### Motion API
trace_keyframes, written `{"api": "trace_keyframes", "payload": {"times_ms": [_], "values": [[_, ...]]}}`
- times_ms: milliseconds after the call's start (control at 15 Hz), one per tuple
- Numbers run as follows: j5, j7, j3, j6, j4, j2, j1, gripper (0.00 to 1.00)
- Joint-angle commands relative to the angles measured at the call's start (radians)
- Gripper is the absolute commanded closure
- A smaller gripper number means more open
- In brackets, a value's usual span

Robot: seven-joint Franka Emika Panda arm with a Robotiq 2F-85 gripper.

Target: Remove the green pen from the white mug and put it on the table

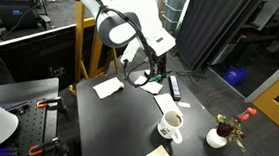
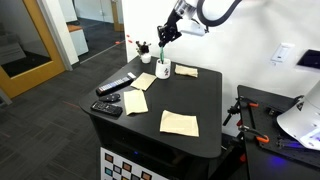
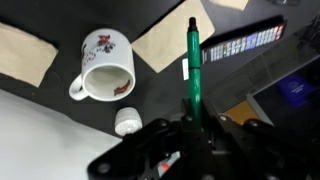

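Observation:
My gripper moves away from the black remote next and down to the empty tabletop below it between the napkins to release the pen (image 3: 193, 65).
My gripper (image 3: 195, 128) is shut on the green pen (image 3: 193, 65), which sticks straight out from between the fingers and is clear of the white mug (image 3: 105, 75). In the wrist view the mug, with a cartoon print and a side handle, stands upright to the left of the pen on the black table (image 3: 160, 95). In both exterior views the gripper (image 1: 158, 71) (image 2: 164, 38) hangs above the table (image 1: 126, 117) (image 2: 205, 100), higher than the mug (image 1: 171, 126) (image 2: 163, 70).
A black remote (image 3: 245, 43) (image 1: 175, 88) lies near the pen tip. Tan napkins (image 3: 165, 45) (image 2: 180, 122) lie on the table. A low white holder with red flowers (image 1: 218, 137) (image 2: 146, 50) stands beside the mug. Two more black remotes (image 2: 115, 88) lie near the table edge.

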Motion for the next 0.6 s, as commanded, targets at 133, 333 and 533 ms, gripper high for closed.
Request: {"api": "trace_keyframes", "payload": {"times_ms": [133,333,533], "values": [[0.166,-0.195,0.263,-0.271,-0.097,-0.158,-0.214,0.97],[0.155,-0.218,0.305,-0.419,-0.071,-0.122,-0.280,0.97],[0.125,-0.209,0.322,-0.491,-0.054,-0.070,-0.317,0.97]]}}
